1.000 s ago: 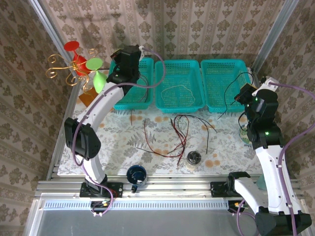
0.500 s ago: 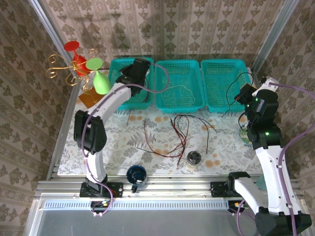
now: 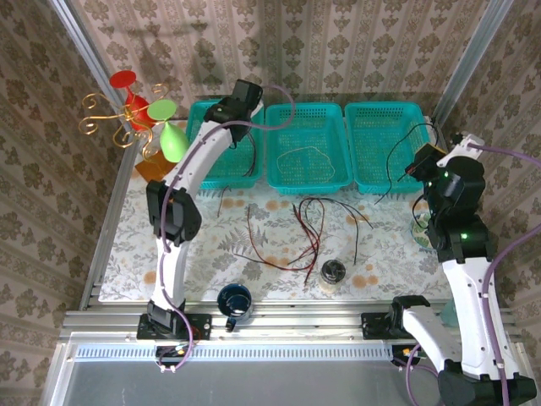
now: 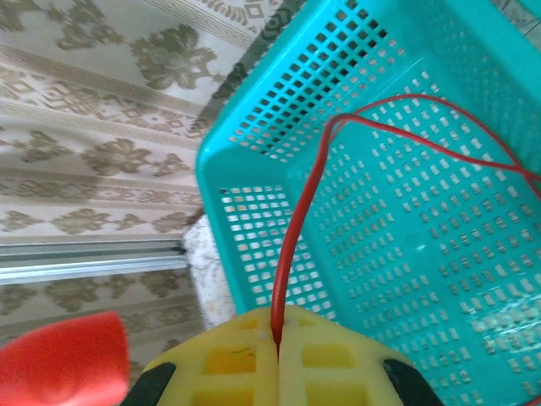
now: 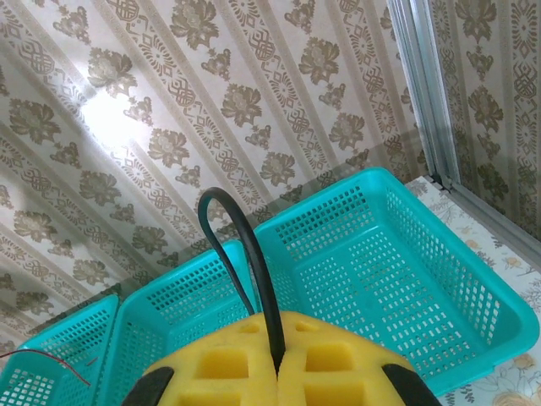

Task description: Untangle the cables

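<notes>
My left gripper should next move down and back toward my base, over the bottom of the teal basket, and let go of the red cable [image 4: 296, 237], because the cable's loop is already lying there.
My left gripper [image 3: 239, 95] hangs over the back of the left teal basket [image 3: 199, 176], shut on a red cable [image 4: 296, 237] that rises from between its yellow pads [image 4: 228, 364] and loops across the basket floor. At the right basket's [image 3: 380, 183] right edge, my right gripper [image 3: 418, 163] is shut on a black cable [image 5: 254, 262], which arches up from its pads [image 5: 338, 372]. A white cable [image 3: 300, 156] lies in the middle basket [image 3: 308, 184]. Dark red and black cables [image 3: 308, 224] lie tangled on the patterned mat in front of the baskets.
A dark blue cup [image 3: 234, 300] and a small round jar [image 3: 333, 271] stand near the mat's front edge. A colourful wire ornament [image 3: 139, 114] stands at the back left. Walls close in the back and both sides.
The left arm has swung right and farther back over the left basket, stretching out, with the red cable still held. The right arm has barely moved.
</notes>
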